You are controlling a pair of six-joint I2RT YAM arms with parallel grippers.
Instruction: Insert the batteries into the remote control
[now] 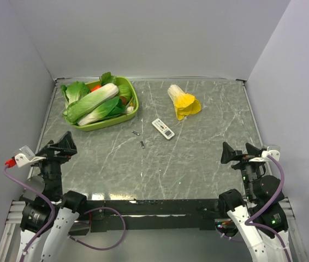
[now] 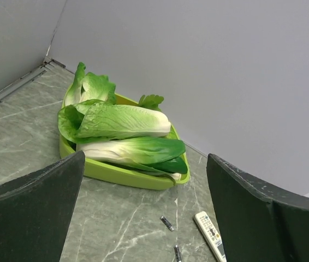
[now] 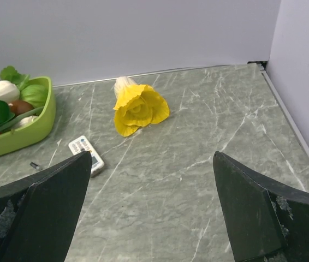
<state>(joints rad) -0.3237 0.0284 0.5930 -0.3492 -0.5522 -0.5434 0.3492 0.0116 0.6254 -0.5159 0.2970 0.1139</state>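
I will bring my right gripper outward, to the left in the top view and down onto the remote's display end [image 1: 168,133] [image 3: 95,164], because that end is nearest to it.
The remote control [image 1: 163,128] lies face up, buttons showing, in the middle of the table's far half; the left wrist view has it at the lower right [image 2: 209,233] and the right wrist view at the left [image 3: 85,148]. Two batteries lie loose on the table just left of it, one nearer the basket [image 1: 136,132] [image 2: 167,222] and one closer to me [image 1: 143,144] [image 2: 177,252]. My left gripper [image 1: 67,144] [image 2: 145,164] hangs open near the left front edge, holding nothing. Over the right front, my right gripper [image 1: 237,150] [image 3: 152,158] is also open and empty. Both are far from the remote.
A green basket [image 1: 134,109] full of toy lettuces stands at the back left, close to the batteries. A yellow-and-white toy cabbage [image 1: 183,102] lies just behind the remote. Grey walls enclose the table on the left, back and right.
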